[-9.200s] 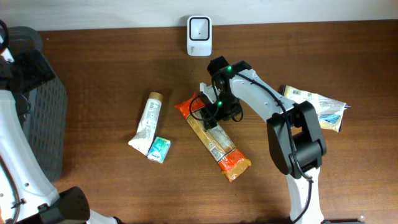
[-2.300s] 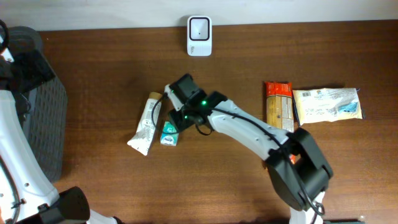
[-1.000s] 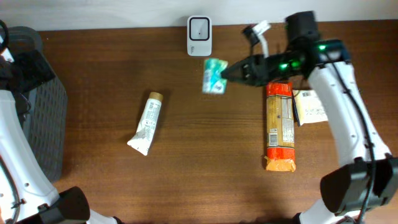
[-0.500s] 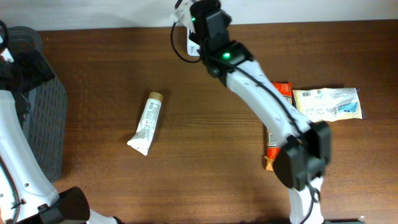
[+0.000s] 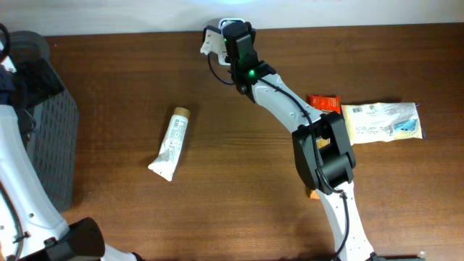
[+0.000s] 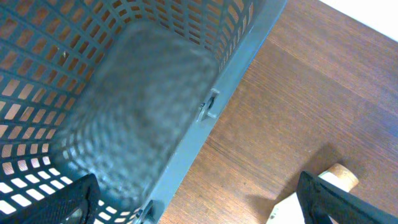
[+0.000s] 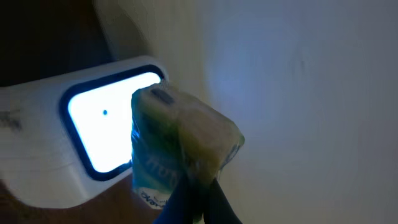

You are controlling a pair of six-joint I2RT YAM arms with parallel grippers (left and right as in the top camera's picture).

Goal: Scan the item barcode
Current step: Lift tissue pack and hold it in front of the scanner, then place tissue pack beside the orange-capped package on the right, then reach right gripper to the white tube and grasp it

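Note:
The right gripper moves back and down from the scanner [image 5: 230, 21] next to release on the bare tabletop by the orange packet, since that lies below and back of it.
My right gripper [image 7: 199, 200] is shut on a small teal and green packet [image 7: 176, 142]. It holds the packet upright, close in front of the lit window of the white scanner [image 7: 93, 124]. In the overhead view the right gripper [image 5: 237, 38] sits over the scanner [image 5: 230, 21] at the table's far edge. It hides most of the scanner and all of the packet. No barcode can be made out on the packet. My left gripper [image 6: 205, 214] is open with nothing between its fingers, above the basket's rim.
A grey mesh basket [image 5: 54, 138] stands at the far left. A white tube [image 5: 171, 143] lies left of centre; its cap [image 6: 340, 177] shows in the left wrist view. An orange packet [image 5: 324, 104] and a white packet [image 5: 380, 121] lie to the right.
My right gripper has carried the teal packet right and outward from beside the white tube to the scanner and now holds it there. The left arm has not moved.

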